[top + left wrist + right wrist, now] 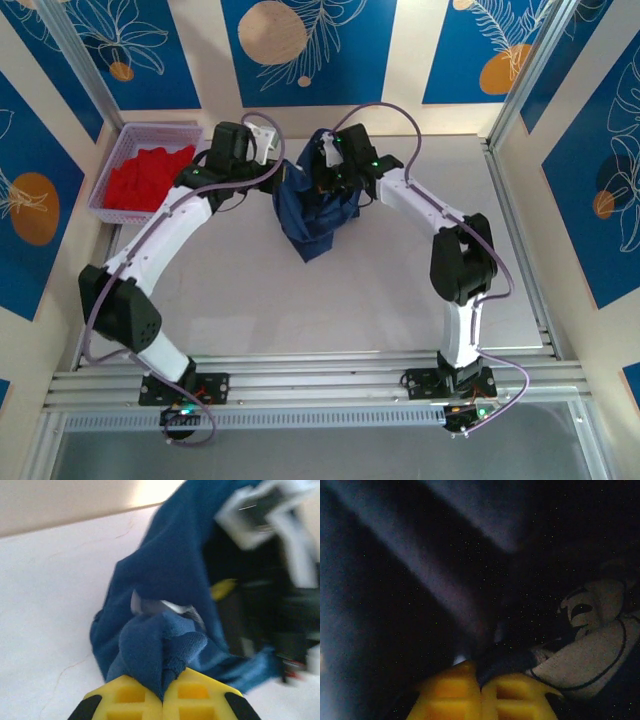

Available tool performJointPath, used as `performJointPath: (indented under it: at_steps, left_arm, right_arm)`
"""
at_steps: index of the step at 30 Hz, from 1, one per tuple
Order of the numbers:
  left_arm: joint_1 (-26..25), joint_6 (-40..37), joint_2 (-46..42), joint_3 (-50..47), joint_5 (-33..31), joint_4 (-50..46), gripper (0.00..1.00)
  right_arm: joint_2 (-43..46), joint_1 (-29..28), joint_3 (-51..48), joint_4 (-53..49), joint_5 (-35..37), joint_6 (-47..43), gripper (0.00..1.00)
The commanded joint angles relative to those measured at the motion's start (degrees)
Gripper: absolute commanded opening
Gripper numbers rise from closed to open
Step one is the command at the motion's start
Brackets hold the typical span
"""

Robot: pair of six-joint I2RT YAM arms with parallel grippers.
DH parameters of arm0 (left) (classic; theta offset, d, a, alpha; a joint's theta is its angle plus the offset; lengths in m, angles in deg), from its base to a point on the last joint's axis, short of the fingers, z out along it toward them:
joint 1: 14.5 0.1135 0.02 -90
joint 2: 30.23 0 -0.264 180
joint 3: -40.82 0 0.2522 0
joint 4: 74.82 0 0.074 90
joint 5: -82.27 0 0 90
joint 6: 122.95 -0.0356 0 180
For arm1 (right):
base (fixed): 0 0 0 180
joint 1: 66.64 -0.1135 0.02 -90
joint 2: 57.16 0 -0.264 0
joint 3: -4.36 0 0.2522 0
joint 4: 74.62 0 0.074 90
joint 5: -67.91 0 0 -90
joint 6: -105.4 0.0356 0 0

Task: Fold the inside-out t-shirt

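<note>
The shirt hangs bunched, so next I will pull my left gripper down, away from the right gripper, toward the bare tabletop (254,204) (60,680) beside the basket and let go of the fold.
The inside-out t-shirt (312,215), navy blue, hangs bunched between my two arms above the far middle of the table, its lower end drooping toward the table. My left gripper (163,692) is shut on a fold of the navy cloth (160,640), the yellow jaws pressed together around it. Deep inside the dark cloth, my right gripper (481,680) is shut on a fold of the shirt, beside a pale print (592,645). From above, the left gripper (268,150) sits at the shirt's left top and the right gripper (335,165) is buried in its top.
A lavender basket (112,170) with a bright red garment (148,178) stands at the far left. The white table (300,300) lies open in front of the shirt. Metal frame rails (520,230) run along the right side and the near edge.
</note>
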Motion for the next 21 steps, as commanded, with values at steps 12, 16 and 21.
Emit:
performJointPath:
  at_steps: [12, 16, 21]
  left_arm:
    - [6.01, 8.21, 10.37, -12.94, -11.06, 6.31, 0.00]
    - [6.01, 7.97, 11.76, -15.19, -7.01, 7.66, 0.12]
    - [6.15, 7.24, 3.48, -22.25, 3.23, 17.07, 0.43]
  right_arm:
    - [14.16, 7.24, -7.57, 18.58, -21.59, 7.94, 0.00]
    - [13.29, 7.10, -7.38, 20.31, -24.84, 6.32, 0.00]
    - [13.26, 7.18, -6.60, 15.71, -25.92, -1.62, 0.00]
